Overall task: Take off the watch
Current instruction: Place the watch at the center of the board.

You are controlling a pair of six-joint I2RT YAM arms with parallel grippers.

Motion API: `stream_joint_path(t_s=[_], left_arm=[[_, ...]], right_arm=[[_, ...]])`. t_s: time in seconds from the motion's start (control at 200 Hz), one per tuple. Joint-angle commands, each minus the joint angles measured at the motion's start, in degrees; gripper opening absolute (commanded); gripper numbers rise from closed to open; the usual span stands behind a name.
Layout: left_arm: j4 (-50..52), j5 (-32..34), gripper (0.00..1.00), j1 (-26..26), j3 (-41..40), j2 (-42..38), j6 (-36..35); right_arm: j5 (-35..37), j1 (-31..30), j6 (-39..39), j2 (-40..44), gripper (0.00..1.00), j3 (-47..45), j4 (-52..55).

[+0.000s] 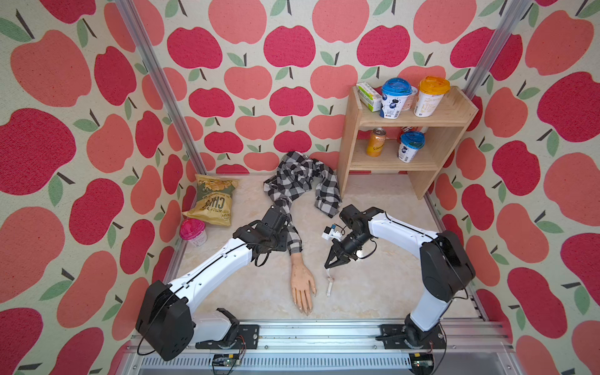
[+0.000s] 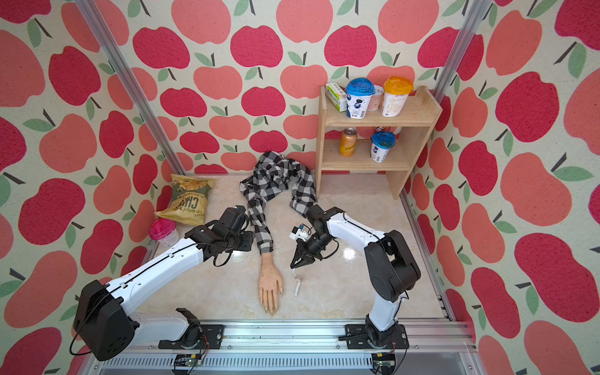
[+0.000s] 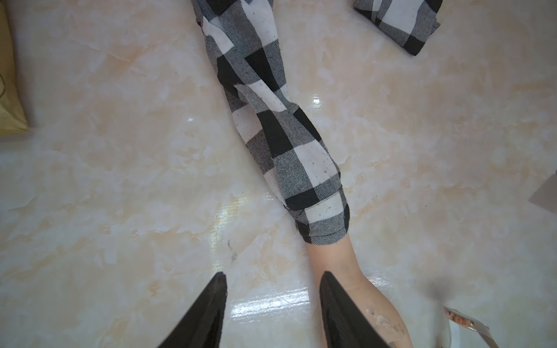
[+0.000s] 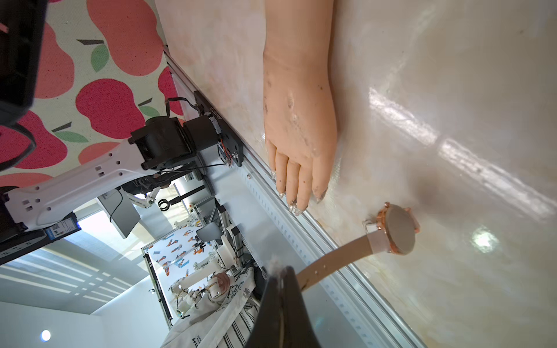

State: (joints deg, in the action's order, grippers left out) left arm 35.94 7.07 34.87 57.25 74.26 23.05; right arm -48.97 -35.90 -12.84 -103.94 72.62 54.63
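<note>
The watch hangs clear of the hand, so I will lower my right gripper outward to the bare tabletop (image 1: 321, 251) beside the plaid sleeve and let go of the end of the strap.
The watch (image 4: 398, 230) is off the mannequin hand (image 4: 298, 114). It hangs by its pale strap from my right gripper (image 4: 283, 271), which is shut on the strap's end. In both top views the watch (image 1: 330, 282) (image 2: 296, 283) dangles to the right of the mannequin hand (image 1: 303, 282) (image 2: 271, 282), below my right gripper (image 1: 328, 266) (image 2: 293, 266). Whether its lower end touches the table I cannot tell. My left gripper (image 3: 272, 275) is open and holds nothing. It hovers by the bare forearm (image 3: 337, 259) just past the plaid sleeve (image 3: 301, 162). In a top view my left gripper (image 1: 284, 240) sits over the sleeve.
A wooden shelf (image 1: 431, 143) with cups and a can stands at the back right. A chips bag (image 1: 212, 201) and a pink-lidded cup (image 1: 193, 231) lie at the left. The crumpled plaid shirt (image 1: 302, 181) fills the back middle. A metal rail (image 1: 324, 334) runs along the front.
</note>
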Motion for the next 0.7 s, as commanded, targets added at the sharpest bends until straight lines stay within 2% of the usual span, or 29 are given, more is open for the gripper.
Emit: stream_joint_path(t_s=[0.0, 0.1, 0.26, 0.485, 0.695], left_arm=[[0.5, 0.8, 0.54, -0.2, 2.7, 0.9, -0.5], [1.0, 0.6, 0.54, -0.3, 4.8, 2.9, -2.1], [0.5, -0.2, 0.54, -0.6, 6.6, 5.0, -3.4], [0.4, -1.3, 0.54, -1.0, 8.2, 8.2, -4.3], [0.8, -2.2, 0.54, -1.7, 10.0, 9.6, -5.4]], right_arm=[[-0.2, 2.0, 8.2, -6.2, 0.00, 6.1, 2.3], [1.4, 3.3, 11.0, -11.1, 0.00, 9.9, 3.8], [7.6, 4.2, 16.6, -18.0, 0.00, 17.3, 10.3], [16.7, 8.3, 18.9, -23.7, 0.00, 29.0, 16.6], [29.9, 9.7, 18.6, -31.3, 0.00, 40.0, 21.2]])
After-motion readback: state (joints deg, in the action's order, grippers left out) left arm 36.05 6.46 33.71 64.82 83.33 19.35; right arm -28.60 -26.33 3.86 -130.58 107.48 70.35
